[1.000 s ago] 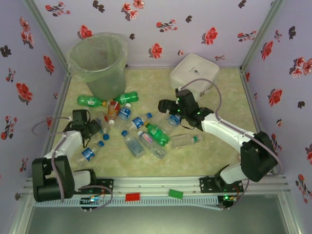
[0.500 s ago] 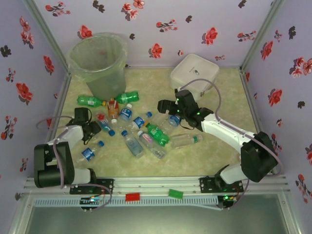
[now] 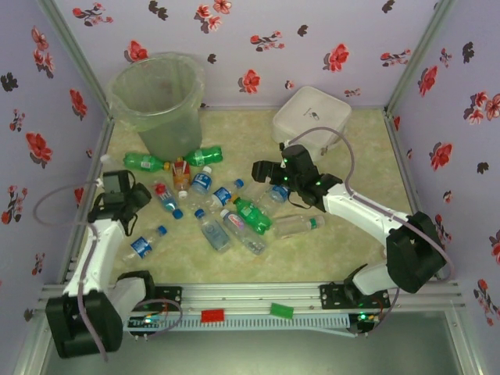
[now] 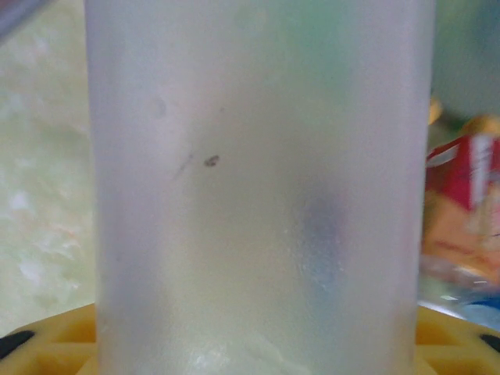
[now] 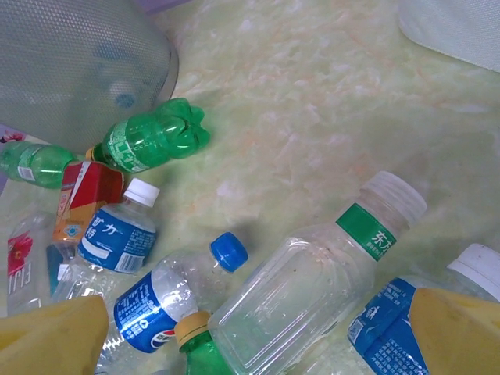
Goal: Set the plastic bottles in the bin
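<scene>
The bin's rim stands well above the tabletop, so the left gripper should next move upward first, then outward over the bin's opening [image 3: 157,90] to release the clear bottle.
My left gripper [image 3: 119,190] is raised at the table's left side and shut on a frosted clear plastic bottle [image 4: 258,195], which stands upright between the yellow fingers [image 4: 47,344]. Several more plastic bottles lie in a heap mid-table: green ones [image 3: 143,162] [image 3: 205,156], an orange-red one [image 3: 181,173], blue-labelled ones [image 3: 201,181] [image 3: 142,246]. My right gripper [image 3: 262,169] hangs open over the heap, above a clear bottle with a green label [image 5: 312,289] and a blue-capped one [image 5: 164,301]. The pale-green bin [image 3: 156,101] stands at the back left.
A white square lidded box [image 3: 311,116] sits at the back right, behind the right arm. Flowered walls close in the table on three sides. Bare table surface [image 3: 344,250] lies at the front right.
My left gripper closed on a bottle among those at the left, then rose and drew back to the left with it. The right arm has stayed still.
</scene>
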Motion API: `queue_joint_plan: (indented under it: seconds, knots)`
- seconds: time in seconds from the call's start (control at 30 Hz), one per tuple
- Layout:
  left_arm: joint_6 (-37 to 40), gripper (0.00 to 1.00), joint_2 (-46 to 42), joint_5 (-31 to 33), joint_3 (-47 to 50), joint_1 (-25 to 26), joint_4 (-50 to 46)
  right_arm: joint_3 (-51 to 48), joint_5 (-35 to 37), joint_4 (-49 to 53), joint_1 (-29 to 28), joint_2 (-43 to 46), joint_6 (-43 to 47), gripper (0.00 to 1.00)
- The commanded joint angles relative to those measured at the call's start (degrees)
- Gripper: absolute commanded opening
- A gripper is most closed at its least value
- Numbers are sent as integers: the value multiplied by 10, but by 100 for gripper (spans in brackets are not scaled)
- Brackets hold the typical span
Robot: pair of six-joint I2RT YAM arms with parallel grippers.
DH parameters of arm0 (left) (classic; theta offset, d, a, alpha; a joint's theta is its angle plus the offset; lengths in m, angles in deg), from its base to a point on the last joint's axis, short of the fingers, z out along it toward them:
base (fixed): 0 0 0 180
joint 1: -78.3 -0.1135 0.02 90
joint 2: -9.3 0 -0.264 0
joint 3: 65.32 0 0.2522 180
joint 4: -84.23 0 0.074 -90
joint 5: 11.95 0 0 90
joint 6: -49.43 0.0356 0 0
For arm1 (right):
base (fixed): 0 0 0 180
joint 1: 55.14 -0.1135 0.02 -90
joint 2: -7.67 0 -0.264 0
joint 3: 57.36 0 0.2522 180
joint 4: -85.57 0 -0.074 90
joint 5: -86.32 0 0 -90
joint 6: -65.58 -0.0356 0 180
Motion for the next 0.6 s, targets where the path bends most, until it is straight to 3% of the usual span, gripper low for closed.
queue_joint_plan:
  seconds: [0.0,0.27,0.57]
  knots:
    - [15,46,-43,28,-66,-4,-56,-10,-16,-20,-4,11,21,100]
    - [48,43,-21,-31,-248,3,-70,-14,-8,-14,-4,13,30,100]
    - [99,41,143,-89,-483,46,-59,-10,6,3,-4,28,28,100]
